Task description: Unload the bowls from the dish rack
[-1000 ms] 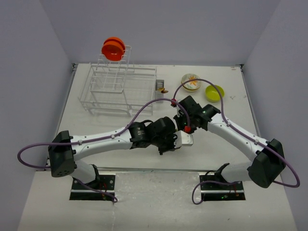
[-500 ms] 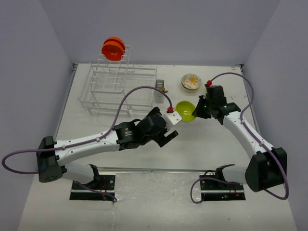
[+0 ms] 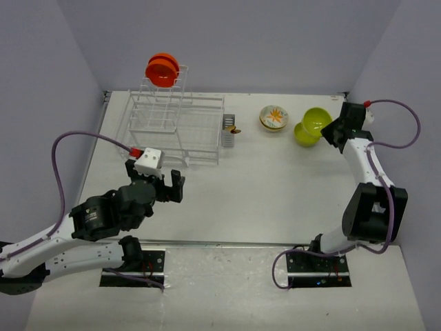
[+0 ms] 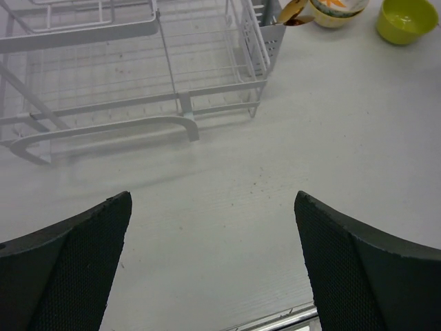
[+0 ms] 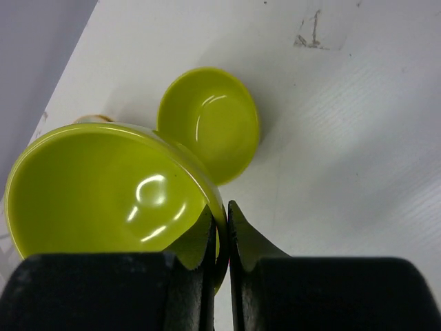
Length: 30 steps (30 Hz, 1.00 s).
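The held bowl moves with my right gripper toward the cream flower bowl next. It comes down into the lime-green bowl below, since it still hangs off-centre.
The white wire dish rack [image 3: 172,131] [image 4: 138,103] stands at the back left. Two orange-red bowls [image 3: 162,69] stand on edge in its tall tower. My right gripper [image 3: 331,129] [image 5: 222,227] is shut on the rim of a lime-green bowl [image 3: 317,121] [image 5: 103,193], held tilted just above a second lime-green bowl [image 3: 304,136] [image 5: 213,121] [image 4: 406,19] on the table. The cream flower bowl [image 3: 273,117] [image 4: 334,10] rests left of them. My left gripper [image 3: 169,186] [image 4: 212,203] hangs open and holds nothing, over bare table in front of the rack.
A grey cutlery caddy [image 3: 229,131] [image 4: 269,34] with a brownish utensil [image 4: 293,12] hangs on the rack's right end. Side walls close in the table, and the right wall is close to my right gripper. The table's front edge [image 4: 275,321] lies well in front of my left gripper.
The left gripper opened off the green bowl and that arm pulled back left toward its base. The right arm carried the bowl to the far right, over the other green bowl.
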### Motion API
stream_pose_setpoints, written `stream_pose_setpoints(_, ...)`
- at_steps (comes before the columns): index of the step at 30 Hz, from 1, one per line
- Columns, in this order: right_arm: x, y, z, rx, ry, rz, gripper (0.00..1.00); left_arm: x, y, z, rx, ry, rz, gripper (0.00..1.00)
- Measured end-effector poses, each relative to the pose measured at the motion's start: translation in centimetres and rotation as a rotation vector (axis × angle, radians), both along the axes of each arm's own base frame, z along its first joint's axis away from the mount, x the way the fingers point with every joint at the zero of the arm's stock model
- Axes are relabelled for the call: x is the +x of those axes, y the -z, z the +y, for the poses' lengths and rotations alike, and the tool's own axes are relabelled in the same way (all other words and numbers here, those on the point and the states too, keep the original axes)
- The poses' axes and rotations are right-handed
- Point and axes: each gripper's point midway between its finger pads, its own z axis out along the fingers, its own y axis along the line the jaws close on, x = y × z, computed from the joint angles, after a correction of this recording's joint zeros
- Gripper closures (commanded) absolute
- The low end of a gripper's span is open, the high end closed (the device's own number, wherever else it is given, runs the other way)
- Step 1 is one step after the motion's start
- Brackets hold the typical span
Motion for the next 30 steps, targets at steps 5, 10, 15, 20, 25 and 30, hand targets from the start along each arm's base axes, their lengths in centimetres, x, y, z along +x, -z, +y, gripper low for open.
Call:
stream_pose_setpoints(5, 4.3, 1.5, -1.3, -0.016, 0.024, 0.045, 1.00, 0.1, 1.0, 2.5, -0.001, -0.062, -0.021, 0.00)
stream_pose_setpoints(10, 5.6, 4.3, -1.5, -0.014, 0.015, 0.117, 1.00, 1.3, -0.7, 6.0, -0.083, -0.195, -0.082, 0.00)
stream_pose_setpoints(15, 5.7, 6.6, -1.6, -0.019, 0.000, 0.181, 1.00, 2.8, -0.7, 8.5, -0.120, -0.303, -0.100, 0.00)
stream_pose_setpoints(20, 5.3, 7.3, -1.7, -0.029, -0.018, 0.213, 1.00, 4.3, 0.6, 9.4, -0.139, -0.321, -0.077, 0.00)
stream_pose_setpoints(25, 5.7, 7.8, -1.8, -0.042, -0.035, 0.233, 1.00, 5.9, 1.5, 10.2, -0.172, -0.313, -0.059, 0.00)
stream_pose_setpoints(30, 6.2, 8.3, -1.9, -0.052, -0.053, 0.249, 0.97, 6.7, 3.2, 10.0, -0.172, -0.274, -0.004, 0.00)
